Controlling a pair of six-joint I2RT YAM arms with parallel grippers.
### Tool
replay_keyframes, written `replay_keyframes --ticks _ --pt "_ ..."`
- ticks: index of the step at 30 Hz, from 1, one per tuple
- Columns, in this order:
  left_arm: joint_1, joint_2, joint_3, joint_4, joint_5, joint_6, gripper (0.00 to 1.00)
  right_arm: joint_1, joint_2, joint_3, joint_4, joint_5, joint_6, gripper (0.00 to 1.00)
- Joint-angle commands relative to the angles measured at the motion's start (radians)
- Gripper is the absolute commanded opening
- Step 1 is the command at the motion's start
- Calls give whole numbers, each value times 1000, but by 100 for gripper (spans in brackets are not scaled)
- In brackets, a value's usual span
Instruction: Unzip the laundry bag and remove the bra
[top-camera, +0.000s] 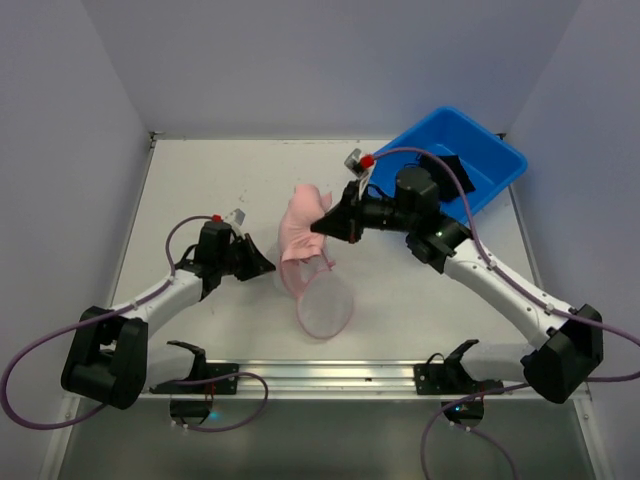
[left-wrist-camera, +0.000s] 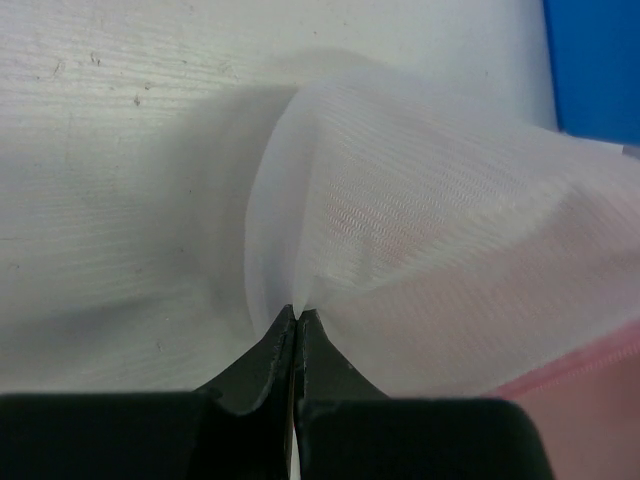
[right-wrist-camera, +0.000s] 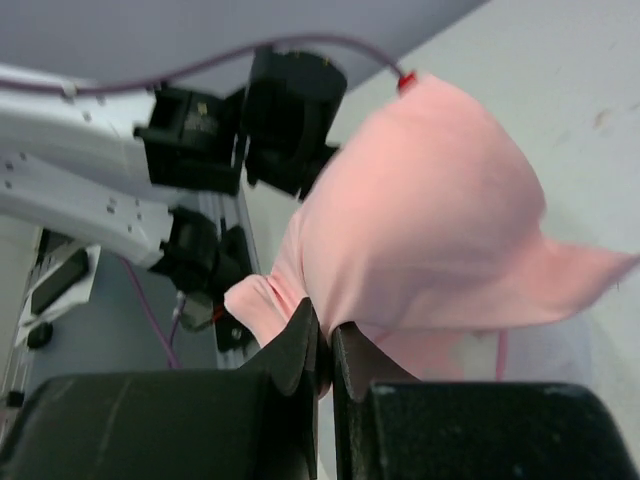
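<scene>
My right gripper lifts the bra high and away from my base over the blue bin next, then lowers the bra into it.
The white mesh laundry bag with pink trim lies open at the table's middle, its round mouth toward the near edge. My left gripper is shut on a fold of its white mesh at the bag's left side. The pink bra is lifted out above the bag. My right gripper is shut on the bra's fabric, which fills the right wrist view. Part of the bra's lower end still hangs at the bag's mouth.
A blue plastic bin stands at the back right, behind the right arm, with a dark item inside. Its blue edge shows in the left wrist view. The metal rail runs along the near edge.
</scene>
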Motion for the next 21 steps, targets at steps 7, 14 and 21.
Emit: replay_keyframes --ticks 7,14,21 --pt "7 -26 -30 -12 21 -2 0 -263 -60 366 -88 267 -6 0" --pt "7 -29 -34 -5 30 -2 0 -496 -5 441 -183 402 -23 0" --pt "7 -31 -38 -8 40 -2 0 -657 82 352 -191 485 -16 0"
